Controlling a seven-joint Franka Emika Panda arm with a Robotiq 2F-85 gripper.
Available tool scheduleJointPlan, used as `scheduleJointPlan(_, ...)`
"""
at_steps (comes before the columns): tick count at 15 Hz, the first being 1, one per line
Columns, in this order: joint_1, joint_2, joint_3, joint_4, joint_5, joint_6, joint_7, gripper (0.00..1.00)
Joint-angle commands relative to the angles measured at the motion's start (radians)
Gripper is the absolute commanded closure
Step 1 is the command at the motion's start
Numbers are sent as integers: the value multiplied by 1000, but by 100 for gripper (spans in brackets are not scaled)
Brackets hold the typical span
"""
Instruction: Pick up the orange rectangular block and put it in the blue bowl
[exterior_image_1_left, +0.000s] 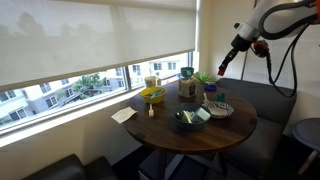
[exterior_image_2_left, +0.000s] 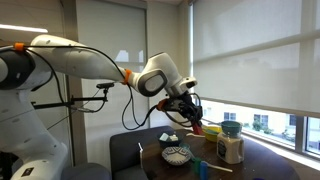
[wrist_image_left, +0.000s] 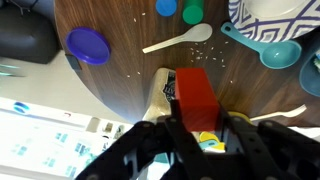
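I will go sideways past the patterned plate, then lower the block into the blue bowl and release.
My gripper (wrist_image_left: 200, 122) is shut on the red rectangular block (wrist_image_left: 195, 90), which stands out between the two black fingers in the wrist view. In an exterior view the gripper (exterior_image_2_left: 200, 123) holds the block (exterior_image_2_left: 204, 129) well above the round wooden table (exterior_image_2_left: 215, 168). In an exterior view the gripper (exterior_image_1_left: 222, 68) hangs high over the table's far right side. The blue bowl (exterior_image_1_left: 190, 120) sits near the table's front edge, apart from the gripper. It shows in part in the wrist view.
On the table (exterior_image_1_left: 160, 130) are a yellow bowl (exterior_image_1_left: 153, 95), a labelled jar (exterior_image_1_left: 187, 88) and a patterned plate (exterior_image_1_left: 218, 108). The wrist view shows a purple lid (wrist_image_left: 88, 45), a white spoon (wrist_image_left: 178, 40) and a teal spoon (wrist_image_left: 270, 50). A window runs behind.
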Motion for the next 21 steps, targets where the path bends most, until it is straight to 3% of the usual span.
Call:
scheduleJointPlan(1, 7, -16, -6, -12, -4, 7, -8, 67)
scheduleJointPlan(2, 8, -25, -9, -22, -5, 13, -16, 67)
scheduleJointPlan(3, 8, -29, -10, -29, -5, 18, -19, 92)
scheduleJointPlan(4, 84, -19, -25, -29, 79, 60, -105, 92)
scheduleJointPlan(9, 290, 52, -20, 13, 302, 95, -267, 92)
scheduleJointPlan(12, 394, 125, -59, 62, 511, 73, -477, 92)
scheduleJointPlan(16, 345, 250, -44, 148, 730, -21, -666, 92)
scheduleJointPlan(17, 336, 281, 22, 152, 723, -2, -599, 92)
scheduleJointPlan(18, 288, 298, -4, 177, 741, -79, -661, 92)
scheduleJointPlan(20, 246, 342, 31, 204, 734, -110, -655, 92)
scheduleJointPlan(21, 222, 350, 47, 207, 705, -109, -634, 48)
